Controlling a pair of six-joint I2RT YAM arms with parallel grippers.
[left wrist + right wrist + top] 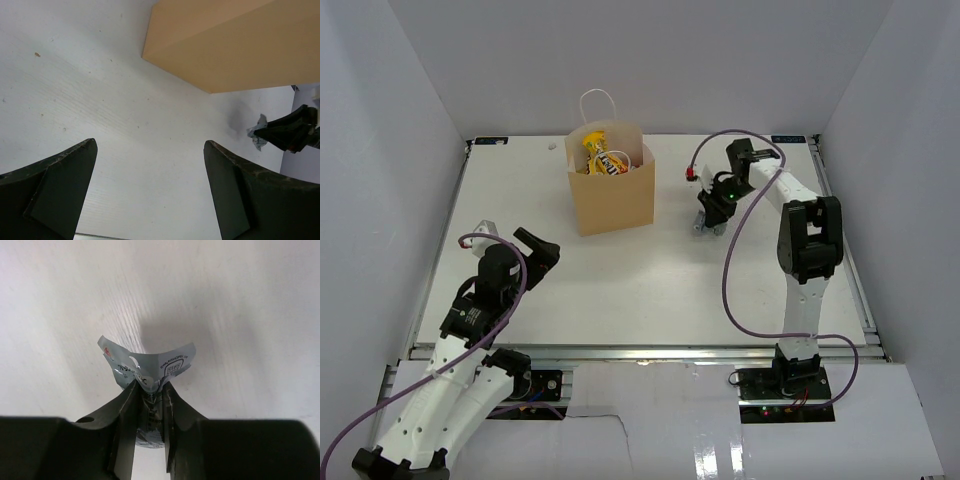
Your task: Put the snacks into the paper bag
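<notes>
Next, I raise my right gripper over the bag's opening [622,154] to free the silver packet, since the opening is higher and to the gripper's left in the top view.
The tan paper bag [611,190] stands upright at the back middle of the table, its white cord handle up. Yellow and orange snack packets [603,158] lie inside it. My right gripper [709,221] is to the right of the bag, low over the table, shut on a silver packet [146,365] that folds between its fingers. The bag's lower side shows in the left wrist view [235,45], with the silver packet [258,134] far right. My left gripper [542,252] is open and empty at the front left, apart from the bag.
White walls close in the table on three sides. The table's front rail [640,352] runs along the near edge by the arm bases. A purple cable [732,260] loops beside the right arm.
</notes>
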